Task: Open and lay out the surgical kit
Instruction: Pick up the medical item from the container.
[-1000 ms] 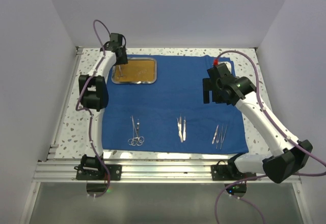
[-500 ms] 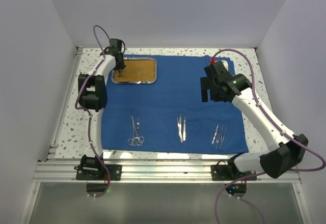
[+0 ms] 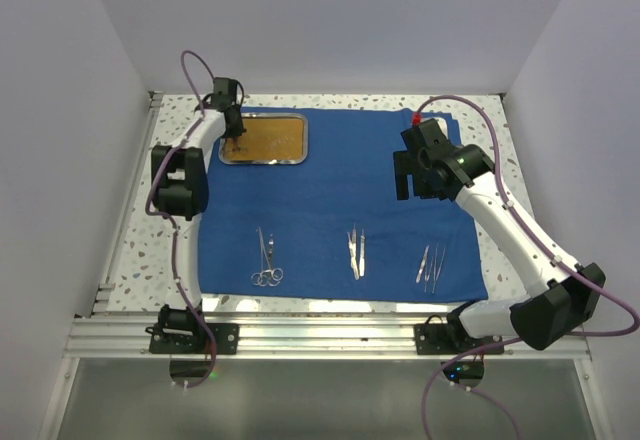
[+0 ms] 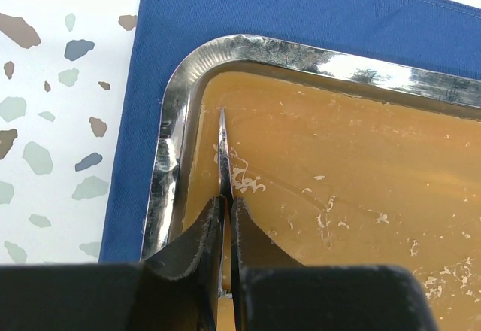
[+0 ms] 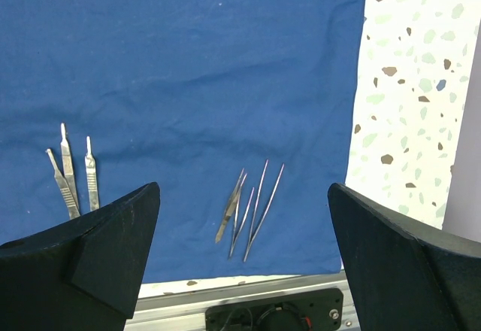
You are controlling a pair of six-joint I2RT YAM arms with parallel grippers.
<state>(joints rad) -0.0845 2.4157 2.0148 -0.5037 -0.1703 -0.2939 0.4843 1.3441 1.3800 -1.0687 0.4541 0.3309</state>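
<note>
I will next lift my left gripper from the tray (image 3: pixel 275 140) and bring it back and down onto the bare cloth beside the ring-handled forceps, where open space allows release.
The royal-blue cloth (image 3: pixel 340 190) lies spread flat on the table. The steel tray (image 3: pixel 275 140) with the orange-brown base sits on its far left corner. My left gripper (image 3: pixel 234 142) is inside the tray's left end, shut on a thin silver instrument (image 4: pixel 223 158) that points along the tray's base beside the rim (image 4: pixel 169 158). Ring-handled forceps (image 3: pixel 266 258), scalpels (image 3: pixel 356 252) and tweezers (image 3: pixel 430 265) lie in a row near the cloth's front edge. My right gripper (image 3: pixel 410 175) is open and empty, high above the cloth, with the tweezers (image 5: pixel 248 203) and scalpels (image 5: pixel 71 173) below it.
Speckled white tabletop (image 3: pixel 140 250) shows around the cloth. A metal rail (image 3: pixel 300 330) runs along the near edge with both arm bases on it. White walls stand close on the left, the right and the back.
My left gripper has shifted slightly left within the tray's left end. My right gripper has moved a little toward the back and then held still.
</note>
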